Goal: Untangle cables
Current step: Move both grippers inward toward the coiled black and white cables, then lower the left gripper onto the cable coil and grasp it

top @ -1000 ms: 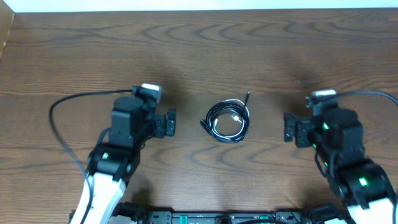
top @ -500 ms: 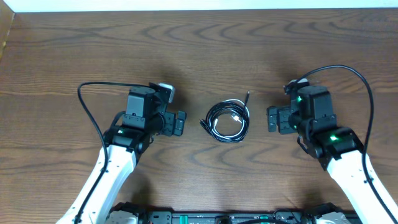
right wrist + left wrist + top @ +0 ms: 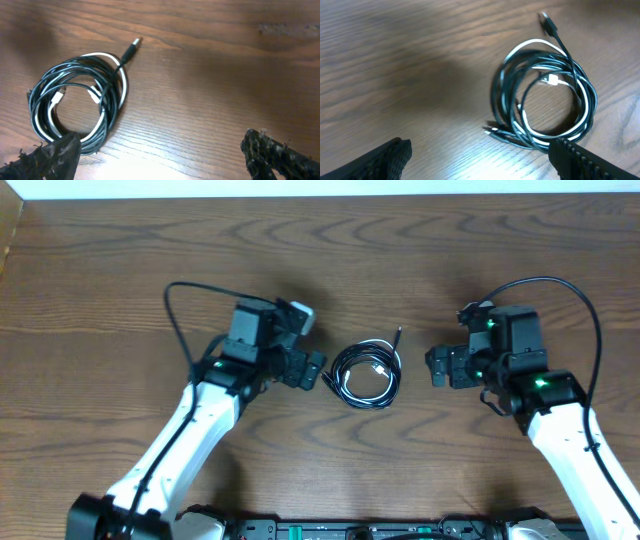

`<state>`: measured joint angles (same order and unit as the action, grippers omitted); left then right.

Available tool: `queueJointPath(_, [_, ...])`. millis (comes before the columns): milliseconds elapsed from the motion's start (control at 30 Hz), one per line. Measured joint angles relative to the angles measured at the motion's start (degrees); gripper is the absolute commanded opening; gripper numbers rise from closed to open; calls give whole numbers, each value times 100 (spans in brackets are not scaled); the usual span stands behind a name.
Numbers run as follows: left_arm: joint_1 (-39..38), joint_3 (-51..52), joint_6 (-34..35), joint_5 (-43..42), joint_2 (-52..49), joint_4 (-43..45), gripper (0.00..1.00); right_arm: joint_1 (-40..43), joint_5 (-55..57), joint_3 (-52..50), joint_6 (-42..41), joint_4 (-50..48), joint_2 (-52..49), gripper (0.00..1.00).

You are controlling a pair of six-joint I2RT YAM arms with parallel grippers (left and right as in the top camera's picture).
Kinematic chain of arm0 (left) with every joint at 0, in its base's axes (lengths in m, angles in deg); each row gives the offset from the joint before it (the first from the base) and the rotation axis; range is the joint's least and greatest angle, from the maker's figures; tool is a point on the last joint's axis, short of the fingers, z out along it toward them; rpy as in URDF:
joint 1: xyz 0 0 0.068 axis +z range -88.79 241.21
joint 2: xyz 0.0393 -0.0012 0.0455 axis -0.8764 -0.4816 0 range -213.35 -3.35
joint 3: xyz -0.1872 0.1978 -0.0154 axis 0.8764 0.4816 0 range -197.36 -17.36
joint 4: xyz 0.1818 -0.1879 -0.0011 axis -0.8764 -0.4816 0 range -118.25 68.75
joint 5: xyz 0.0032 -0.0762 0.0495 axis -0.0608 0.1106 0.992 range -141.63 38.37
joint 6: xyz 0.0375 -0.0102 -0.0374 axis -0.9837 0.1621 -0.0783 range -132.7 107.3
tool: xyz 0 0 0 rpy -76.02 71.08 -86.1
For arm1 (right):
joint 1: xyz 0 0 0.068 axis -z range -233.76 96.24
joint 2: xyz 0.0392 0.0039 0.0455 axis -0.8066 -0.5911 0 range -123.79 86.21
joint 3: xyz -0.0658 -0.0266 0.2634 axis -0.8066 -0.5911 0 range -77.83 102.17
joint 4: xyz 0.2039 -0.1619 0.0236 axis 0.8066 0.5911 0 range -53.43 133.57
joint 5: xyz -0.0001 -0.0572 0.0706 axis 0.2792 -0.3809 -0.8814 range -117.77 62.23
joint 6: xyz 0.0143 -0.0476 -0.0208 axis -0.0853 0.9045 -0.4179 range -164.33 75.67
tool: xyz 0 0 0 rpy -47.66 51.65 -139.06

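Note:
Several pieces of black cable run bunched together at the coil's nearest edge, so my left gripper next needs to go down and to the right in the overhead view, onto that edge.
The cables [image 3: 366, 375] lie in one small tangled coil at mid-table: black cords wound with a white one. My left gripper [image 3: 313, 369] is open just left of the coil, almost at its edge. On the other side my right gripper [image 3: 437, 367] is open too, a short gap away. In the left wrist view the coil [image 3: 500, 95] sits ahead to the right, a black plug [image 3: 547, 22] sticking out beyond it, and the left gripper [image 3: 480, 155] holds nothing. In the right wrist view the coil [image 3: 40, 85] lies ahead to the left by one finger of the empty right gripper [image 3: 160, 145].
The wooden table [image 3: 320, 260] ends at a pale strip along the far edge. A thick black arm wire [image 3: 175, 310] loops up beside the left arm. Another arm wire [image 3: 590, 310] arcs over the right arm.
Both arms have moved inward toward the coil, the left much farther than the right. The coil has not moved, and both grippers still stand wide.

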<state>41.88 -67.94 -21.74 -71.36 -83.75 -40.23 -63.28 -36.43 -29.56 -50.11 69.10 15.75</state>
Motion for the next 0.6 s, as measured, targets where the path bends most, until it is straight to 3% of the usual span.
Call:
queueJointPath(300, [-481,-341,-109,-103,-874,68,88,286,-208,0,70,127,0,99])
queueJointPath(600, [-638,-343,-133,-118,-1082,175,87,286,-225,0,122,216,0,99])
